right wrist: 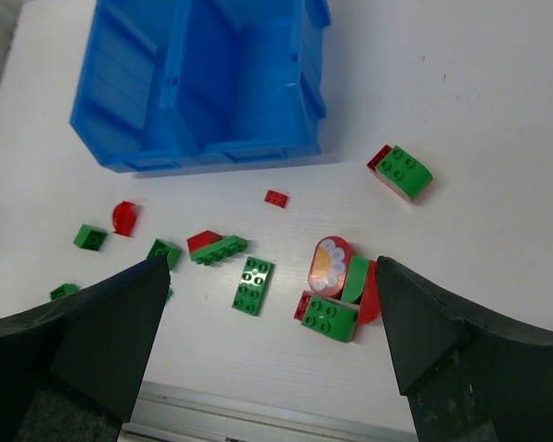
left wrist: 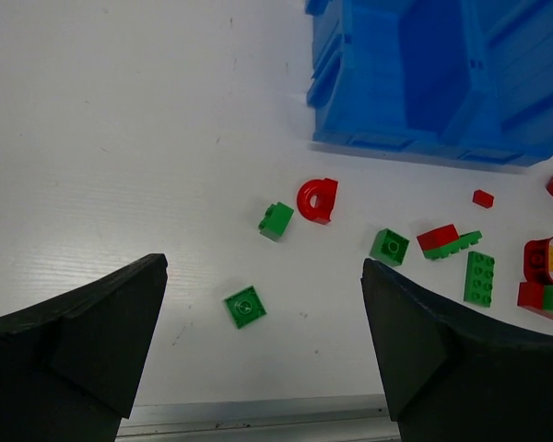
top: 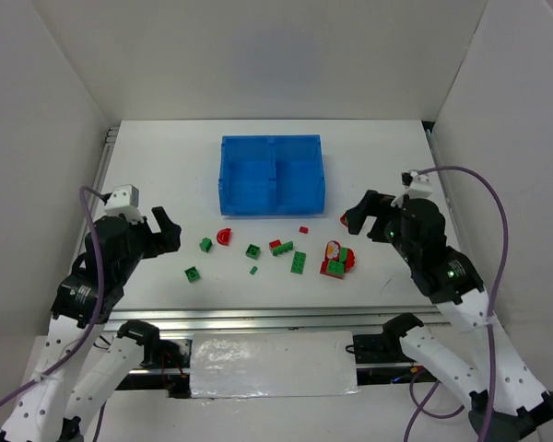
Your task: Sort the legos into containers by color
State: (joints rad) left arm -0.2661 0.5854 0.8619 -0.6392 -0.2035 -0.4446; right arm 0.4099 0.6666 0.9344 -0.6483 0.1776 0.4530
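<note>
The joined red-and-green brick [top: 345,220] [right wrist: 402,172] lies alone below the robot's right gripper and to that gripper's right in the wrist view, so the right gripper will move that way and lower its open fingers around the brick.
The blue tray [top: 271,211] stands at the back middle, both compartments empty. Red and green legos lie scattered in front of it: a red curved piece [top: 225,236], a green flat square [top: 193,273], a green long brick [top: 299,262], a red-green joined pair [top: 281,247] and a red-green cluster with a flower tile [top: 336,260]. My left gripper [top: 166,230] is open and empty, hovering left of the bricks, above the green square [left wrist: 245,307]. My right gripper [top: 361,214] is open and empty, above the cluster [right wrist: 336,293] and the long brick [right wrist: 253,284].
A red-green wedge piece [right wrist: 401,170] lies apart at the right, under my right arm. A tiny red brick [top: 303,229] lies near the tray's front wall. White walls enclose the table on three sides. A metal rail [top: 258,318] runs along the near edge.
</note>
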